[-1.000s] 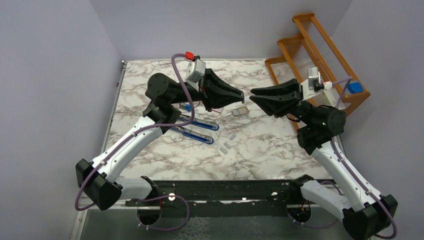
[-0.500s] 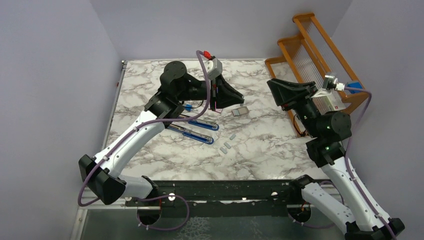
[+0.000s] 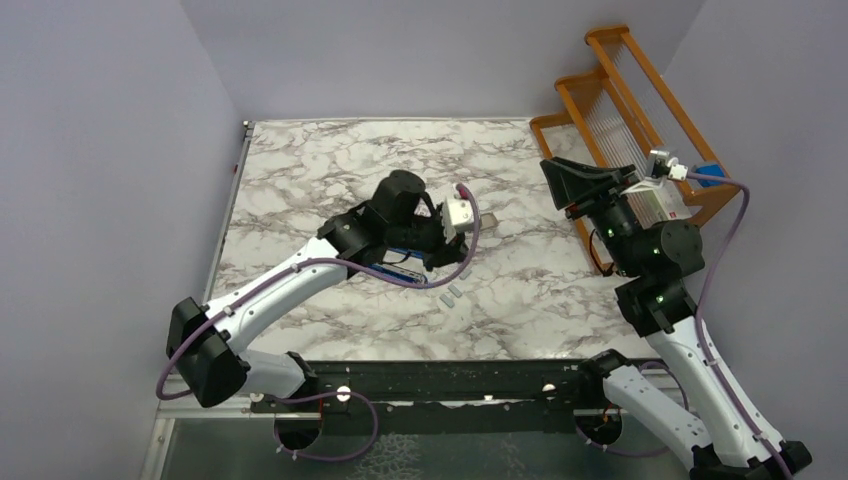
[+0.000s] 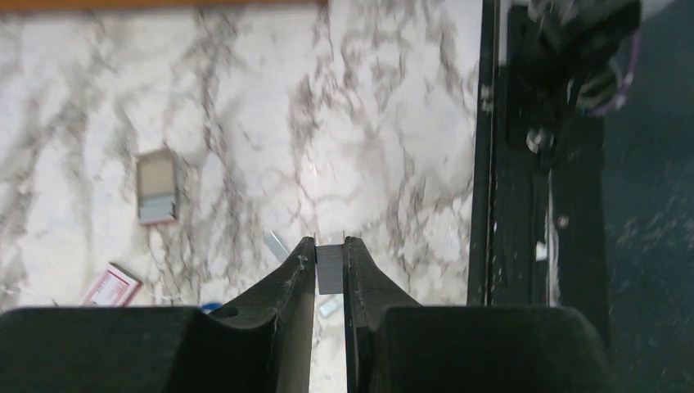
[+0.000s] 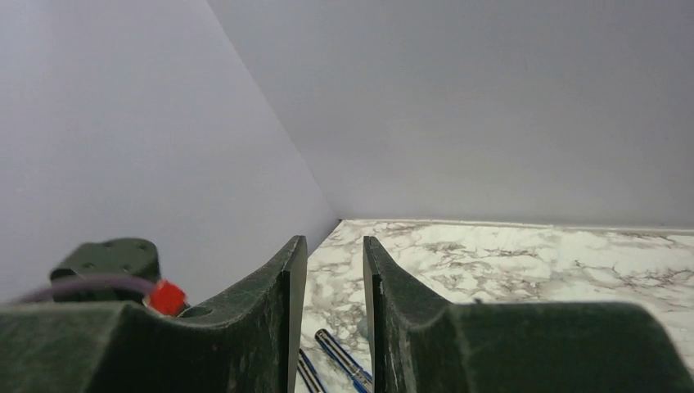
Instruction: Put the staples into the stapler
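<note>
My left gripper moves down and back toward the base next and releases the staple strip there, since bare marble lies there beside the loose staple strips.
My left gripper [image 4: 330, 250] is shut on a short silvery strip of staples [image 4: 330, 270], held upright between the fingertips above the marble table. In the top view the left gripper [image 3: 438, 258] hangs over the table's middle, and its arm covers most of the stapler. Two long blue parts of the stapler [image 5: 342, 354] show below the right fingers. More loose staple strips [image 3: 452, 293] lie just in front of the arm, one of them [image 4: 276, 244] beside the left finger. My right gripper [image 3: 555, 180] is raised at the right, its jaws a little apart with nothing between them.
A small grey open box [image 4: 157, 187] and a flat white box with a pink-red label [image 4: 110, 285] lie on the marble. A wooden rack [image 3: 620, 90] stands at the back right with a blue item [image 3: 710, 175] on it. A black rail [image 3: 430, 380] runs along the near edge.
The left arm swung from the back of the table forward and down over the stapler, still gripping the strip. The right arm drew back to the right and lowered its gripper a little.
</note>
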`<state>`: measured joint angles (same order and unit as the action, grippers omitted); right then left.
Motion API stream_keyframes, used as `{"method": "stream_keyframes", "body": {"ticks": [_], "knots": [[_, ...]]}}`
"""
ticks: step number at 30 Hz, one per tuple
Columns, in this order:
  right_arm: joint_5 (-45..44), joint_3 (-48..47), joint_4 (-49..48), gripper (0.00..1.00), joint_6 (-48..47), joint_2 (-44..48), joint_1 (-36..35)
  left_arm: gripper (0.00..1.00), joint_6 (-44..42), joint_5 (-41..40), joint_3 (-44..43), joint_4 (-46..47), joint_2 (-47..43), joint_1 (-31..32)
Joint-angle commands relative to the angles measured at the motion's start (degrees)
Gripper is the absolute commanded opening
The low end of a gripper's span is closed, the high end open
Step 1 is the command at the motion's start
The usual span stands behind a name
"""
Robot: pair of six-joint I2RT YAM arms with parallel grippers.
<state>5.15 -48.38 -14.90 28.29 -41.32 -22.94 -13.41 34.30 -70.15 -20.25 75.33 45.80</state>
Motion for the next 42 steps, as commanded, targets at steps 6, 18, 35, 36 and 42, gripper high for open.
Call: {"method": "stream_keyframes", "body": {"ticks": [6,18,35,36,42], "knots": [[-2.58,-1.99,3.46,0.3,-2.59,1.51,-0.25,0.0,-23.44,-10.74,9.08,-12.33,6.13,7.5],[-2.07,-2.18,4.54,0.25,-2.79,1.0,-0.26,0.0,-25.04,-22.48,11.01,-13.15,15.64,12.05],[-1.02,-2.71,5.09,0.23,-2.82,0.2,-0.18,0.1,-22.76,-24.85,10.48,-13.14,21.79,13.17],[-0.94,-2.62,5.11,0.23,-2.7,0.25,-0.24,0.11,-22.53,-24.82,10.33,-13.19,21.78,13.17],[-0.84,-2.3,5.29,0.22,-2.36,0.61,-0.25,0.2,-22.16,-24.58,10.26,-13.12,21.79,13.17]]}}
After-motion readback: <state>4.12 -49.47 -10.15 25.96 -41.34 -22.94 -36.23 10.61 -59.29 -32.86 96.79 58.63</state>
